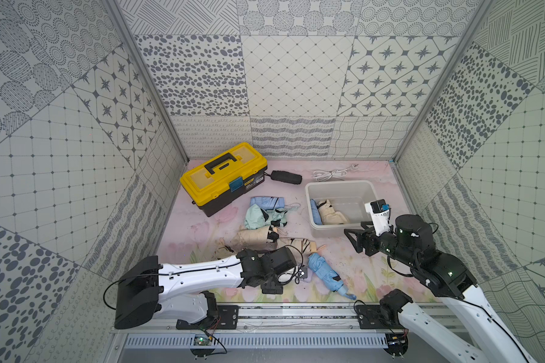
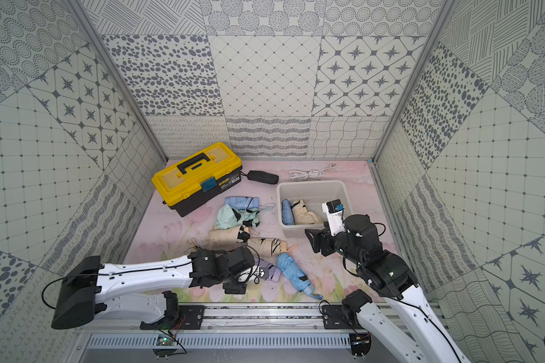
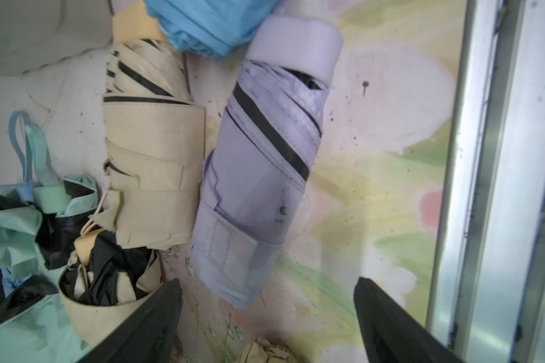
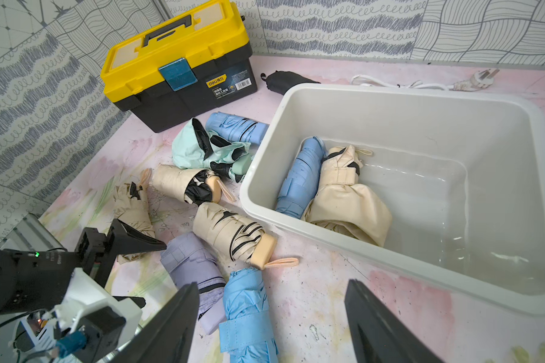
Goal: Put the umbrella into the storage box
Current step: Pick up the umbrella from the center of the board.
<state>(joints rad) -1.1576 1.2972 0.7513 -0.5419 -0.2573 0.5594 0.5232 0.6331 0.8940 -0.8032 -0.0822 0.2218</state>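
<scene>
My left gripper comes down onto the lavender umbrella's middle (image 3: pixel 257 187) next and turns in line with the wrapped body, since the umbrella lies slanted to my open fingers.
Several folded umbrellas lie on the floral floor. In the left wrist view a lavender umbrella (image 3: pixel 258 176) lies beside a beige umbrella (image 3: pixel 151 176). My left gripper (image 3: pixel 268 281) is open just above the lavender one's end, its fingers apart on either side and holding nothing. A bright blue umbrella (image 1: pixel 326 276) lies next to the lavender one. The white storage box (image 1: pixel 309 188) (image 4: pixel 258 195) holds a blue umbrella (image 4: pixel 302 179) and a beige umbrella (image 4: pixel 343 195). My right gripper (image 4: pixel 272 283) (image 1: pixel 354 231) hangs open and empty in front of the box.
A yellow-lidded toolbox (image 1: pixel 224 176) stands at the back left, with a black pouch (image 1: pixel 285 177) and a coiled white cable (image 1: pixel 328 174) behind the box. Mint, pale blue and beige umbrellas lie piled mid-floor (image 1: pixel 265 217). A metal rail (image 1: pixel 296 311) runs along the front edge.
</scene>
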